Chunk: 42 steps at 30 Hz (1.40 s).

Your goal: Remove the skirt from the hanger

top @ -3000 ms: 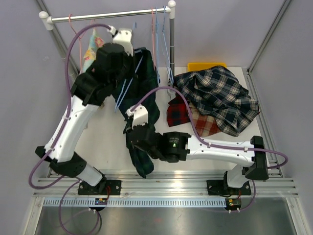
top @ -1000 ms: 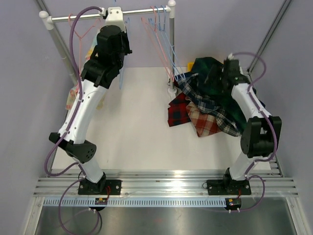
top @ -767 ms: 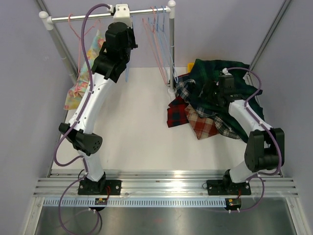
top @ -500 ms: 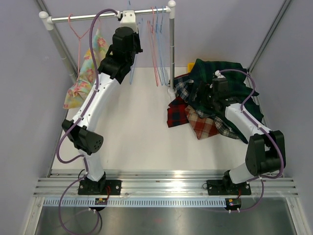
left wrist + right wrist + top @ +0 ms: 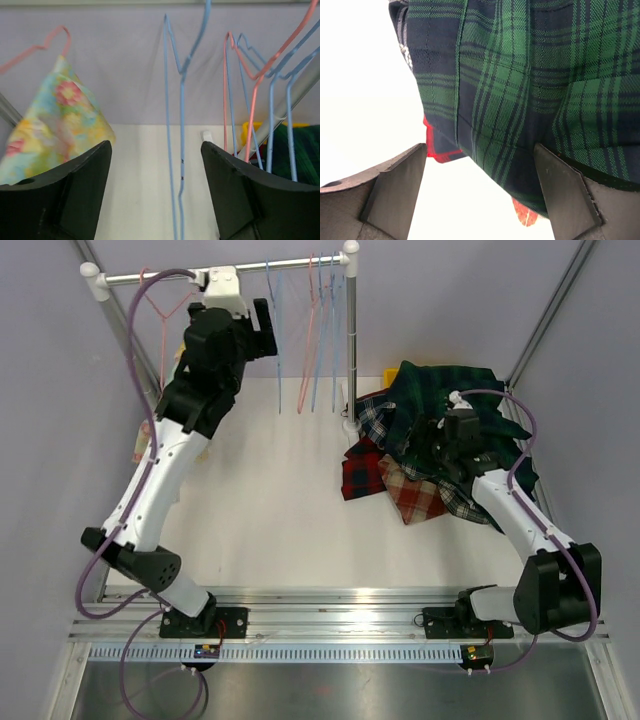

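My left gripper is to swing to the left in the top view next and then go down onto the pink hanger's wire, as the floral skirt is still hanging there.
A floral skirt (image 5: pixel 60 115) hangs on a pink hanger (image 5: pixel 35 47) at the left end of the rail (image 5: pixel 170 276). In the top view my left arm hides most of it. My left gripper (image 5: pixel 265 330) is up by the rail and open. A bare blue hanger (image 5: pixel 181 100) hangs free between and beyond its fingers, which do not touch it. A dark green plaid skirt (image 5: pixel 440 390) lies off its hanger on top of the pile at the right. My right gripper (image 5: pixel 445 440) hovers over it, open and empty, with the green cloth (image 5: pixel 520 75) just ahead.
Several bare pink and blue hangers (image 5: pixel 320 330) hang at the rail's right end beside its upright post (image 5: pixel 350 340). The pile also holds a red plaid skirt (image 5: pixel 362 472) and other plaid ones. A yellow bin (image 5: pixel 392 373) stands behind it.
My left gripper has opened and let go of the blue hanger, which now hangs on the rail, and has drawn back to the left. My right arm has moved a long way over to the pile.
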### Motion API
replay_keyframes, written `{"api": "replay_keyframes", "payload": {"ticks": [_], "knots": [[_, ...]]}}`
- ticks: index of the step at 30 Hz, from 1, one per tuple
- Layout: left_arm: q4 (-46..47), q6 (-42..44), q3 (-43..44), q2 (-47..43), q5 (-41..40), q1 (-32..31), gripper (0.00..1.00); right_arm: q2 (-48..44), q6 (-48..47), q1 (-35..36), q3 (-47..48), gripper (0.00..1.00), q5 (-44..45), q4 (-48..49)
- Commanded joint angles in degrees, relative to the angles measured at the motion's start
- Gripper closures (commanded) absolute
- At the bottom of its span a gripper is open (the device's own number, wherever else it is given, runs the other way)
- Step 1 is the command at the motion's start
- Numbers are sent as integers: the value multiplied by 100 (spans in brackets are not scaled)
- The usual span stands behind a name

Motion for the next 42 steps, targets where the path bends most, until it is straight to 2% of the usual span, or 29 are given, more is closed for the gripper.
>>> {"api": "replay_keyframes", "payload": {"ticks": [1, 5, 9, 17, 28, 35, 37, 38, 39, 41, 42], "knots": [[161, 370, 101, -795, -626, 35, 16, -452, 92, 98, -98, 5, -142, -376], [-49, 547, 31, -1155, -1076, 316, 6, -777, 57, 107, -247, 5, -124, -535], [-777, 178, 145, -1226, -1086, 1043, 2, -1023, 31, 107, -326, 5, -203, -658], [-1236, -305, -49, -1025, -331, 2266, 7, -1419, 39, 107, -546, 5, -326, -737], [-1236, -516, -452, -621, 381, 2681, 15, -1551, -31, 107, -678, 5, -309, -799], [-1070, -587, -742, -392, 566, 2689, 30, -1648, -154, 107, -722, 5, -212, -930], [-1078, -622, -734, -348, 645, 2681, 39, -1674, -172, 107, -739, 5, -177, -957], [-1096, -648, -699, -295, 689, 2689, 45, -1700, -163, 107, -757, 4, -159, -983], [-1096, -657, -699, -269, 768, 2681, 59, -1709, -154, 107, -757, 5, -159, -983], [-1131, -718, -673, -251, 839, 2681, 79, -1709, -137, 107, -731, 5, -159, -983], [-1131, -736, -664, -285, 847, 2681, 96, -1718, -128, 107, -713, 5, -194, -992]]}}
